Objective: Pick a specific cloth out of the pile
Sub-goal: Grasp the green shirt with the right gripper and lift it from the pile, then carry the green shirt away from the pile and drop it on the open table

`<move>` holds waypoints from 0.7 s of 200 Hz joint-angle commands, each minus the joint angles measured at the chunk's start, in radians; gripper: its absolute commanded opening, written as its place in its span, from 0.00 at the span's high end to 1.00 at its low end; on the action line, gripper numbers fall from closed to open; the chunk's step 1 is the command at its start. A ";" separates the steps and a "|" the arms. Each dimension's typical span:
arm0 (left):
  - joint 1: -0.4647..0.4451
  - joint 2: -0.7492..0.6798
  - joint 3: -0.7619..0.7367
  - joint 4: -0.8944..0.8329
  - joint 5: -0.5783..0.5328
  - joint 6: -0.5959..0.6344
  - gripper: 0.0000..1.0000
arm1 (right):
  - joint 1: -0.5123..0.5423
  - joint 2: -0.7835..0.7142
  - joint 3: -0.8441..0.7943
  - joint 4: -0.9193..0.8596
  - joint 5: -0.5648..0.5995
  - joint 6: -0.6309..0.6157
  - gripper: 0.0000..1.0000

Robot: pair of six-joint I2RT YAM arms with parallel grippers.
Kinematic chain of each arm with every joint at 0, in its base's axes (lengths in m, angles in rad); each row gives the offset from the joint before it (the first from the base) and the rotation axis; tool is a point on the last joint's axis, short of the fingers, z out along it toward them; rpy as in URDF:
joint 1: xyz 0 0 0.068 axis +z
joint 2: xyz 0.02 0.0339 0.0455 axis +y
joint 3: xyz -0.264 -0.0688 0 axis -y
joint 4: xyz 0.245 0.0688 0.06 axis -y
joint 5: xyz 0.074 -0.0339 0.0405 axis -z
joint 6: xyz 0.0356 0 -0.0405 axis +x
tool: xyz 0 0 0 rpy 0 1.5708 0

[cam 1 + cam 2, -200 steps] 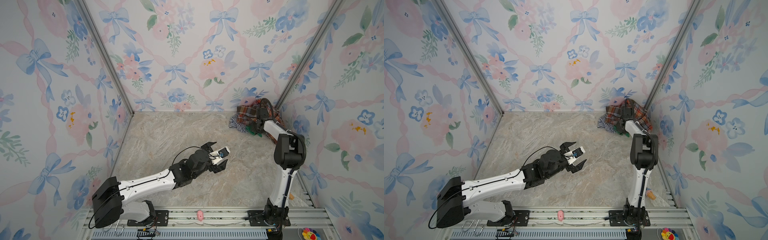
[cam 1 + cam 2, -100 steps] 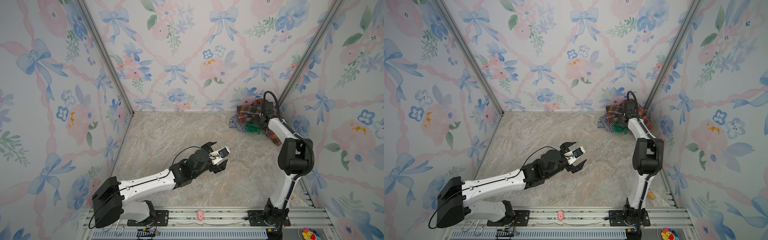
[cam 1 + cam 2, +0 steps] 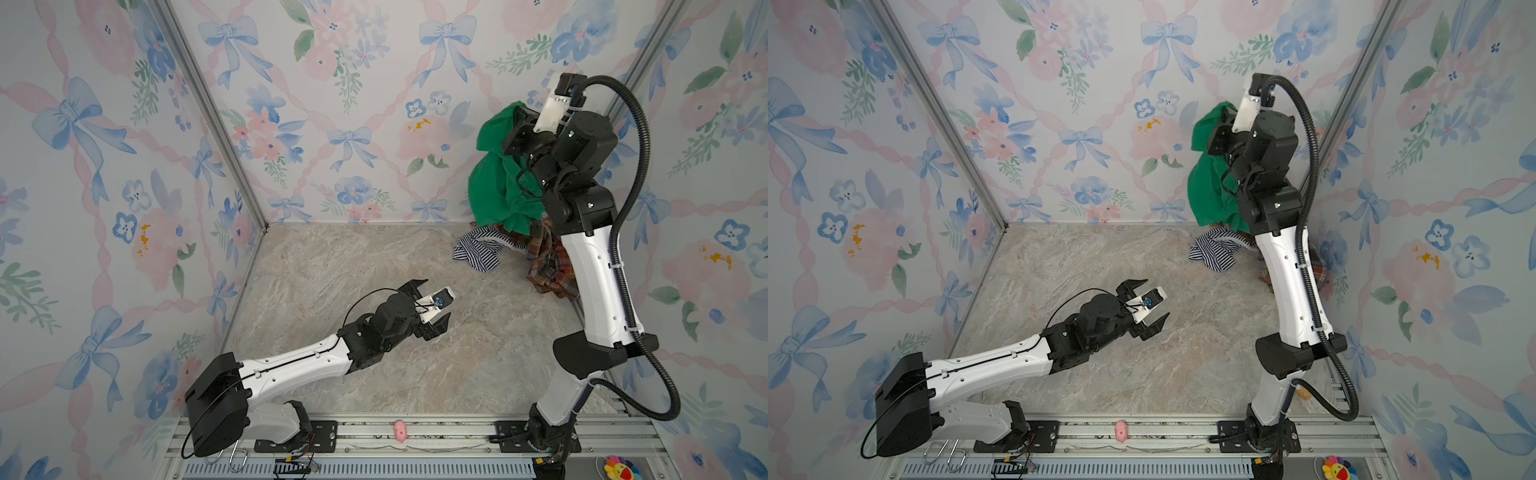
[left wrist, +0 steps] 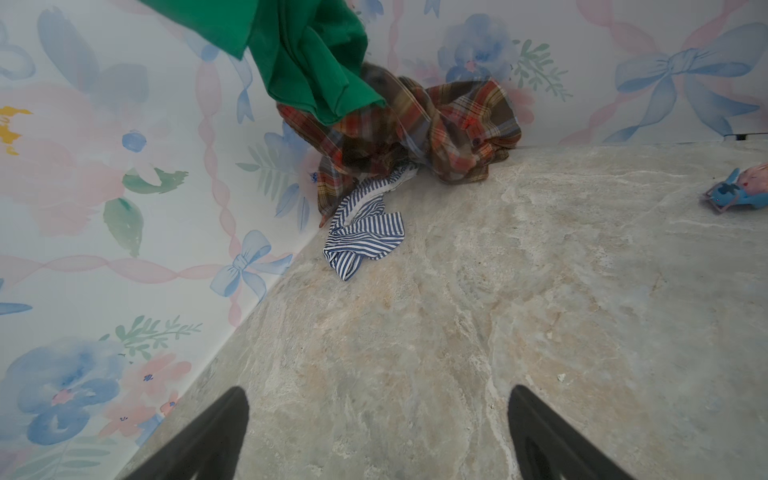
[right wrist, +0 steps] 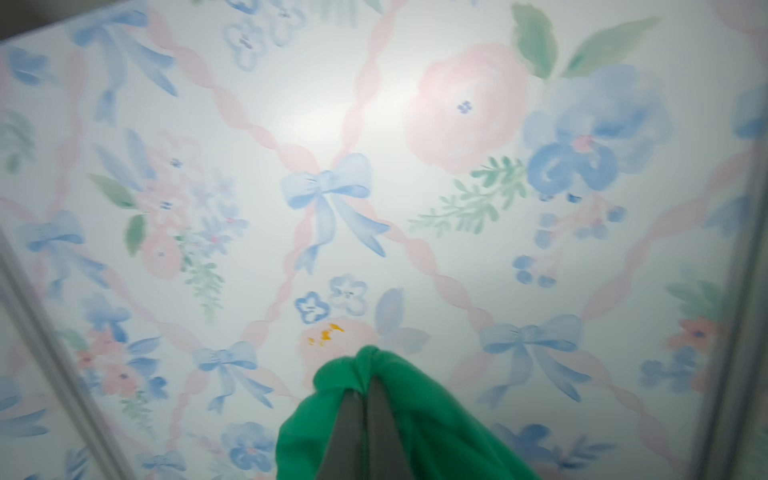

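Note:
The middle of the table, to the left of my right gripper, is bare and clear of the pile. I will next swing my right gripper away from the back corner, lower it there and release the green cloth's fold.
The cloth (image 3: 494,183) is plain bright green and hangs in the air in front of the back wall in both top views (image 3: 1208,187). My right gripper (image 5: 368,382) is shut on a bunched fold at its top, raised high by the back right corner. The cloth's lower end (image 4: 307,54) still drapes over the pile. The pile lies on the table below: an orange-brown plaid shirt (image 3: 548,266) and a navy-and-white striped cloth (image 3: 478,251). My left gripper (image 3: 437,299) is open and empty, low over the middle of the table and pointing towards the pile (image 4: 449,124).
The pile sits in the back right corner, hemmed in by two flowered walls. My right arm's white link (image 3: 598,282) stands just in front of the plaid shirt. A small pink toy (image 3: 400,430) lies on the front rail. A pink-and-blue item (image 4: 744,191) lies on the table.
My right arm has risen from the pile, pulling the green cloth up with it until it hangs high against the back wall. The left arm has barely moved.

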 commanded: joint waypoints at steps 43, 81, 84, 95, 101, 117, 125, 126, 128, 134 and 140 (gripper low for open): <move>0.294 -0.226 -0.039 0.090 0.177 -0.165 0.02 | 0.205 0.039 -0.099 0.198 -0.205 -0.010 1.00; 0.529 -0.233 -0.047 0.127 0.351 -0.385 0.02 | 0.204 -0.022 -0.275 0.162 -0.116 -0.062 1.00; 0.543 -0.228 -0.047 0.128 0.364 -0.398 0.02 | 0.204 -0.039 -0.321 0.175 -0.108 -0.068 1.00; 0.588 -0.212 -0.037 0.131 0.408 -0.439 0.02 | 0.197 -0.111 -0.521 0.253 -0.072 -0.068 1.00; 0.611 -0.203 -0.031 0.131 0.435 -0.460 0.02 | 0.188 -0.145 -0.631 0.306 -0.066 -0.056 1.00; 0.671 -0.182 -0.019 0.136 0.499 -0.521 0.02 | 0.157 -0.223 -0.895 0.413 -0.061 0.015 1.00; 0.690 -0.173 -0.015 0.135 0.507 -0.539 0.02 | 0.133 -0.242 -0.997 0.434 -0.070 0.057 0.95; 0.692 -0.172 -0.015 0.135 0.506 -0.541 0.02 | 0.133 -0.244 -1.008 0.440 -0.070 0.063 0.94; 0.694 -0.170 -0.015 0.135 0.506 -0.543 0.02 | 0.129 -0.248 -1.033 0.442 -0.071 0.072 0.90; 0.702 -0.167 -0.016 0.135 0.496 -0.548 0.02 | 0.115 -0.260 -1.093 0.450 -0.080 0.097 0.74; 0.706 -0.162 -0.019 0.136 0.481 -0.548 0.02 | 0.104 -0.273 -1.146 0.451 -0.093 0.106 0.51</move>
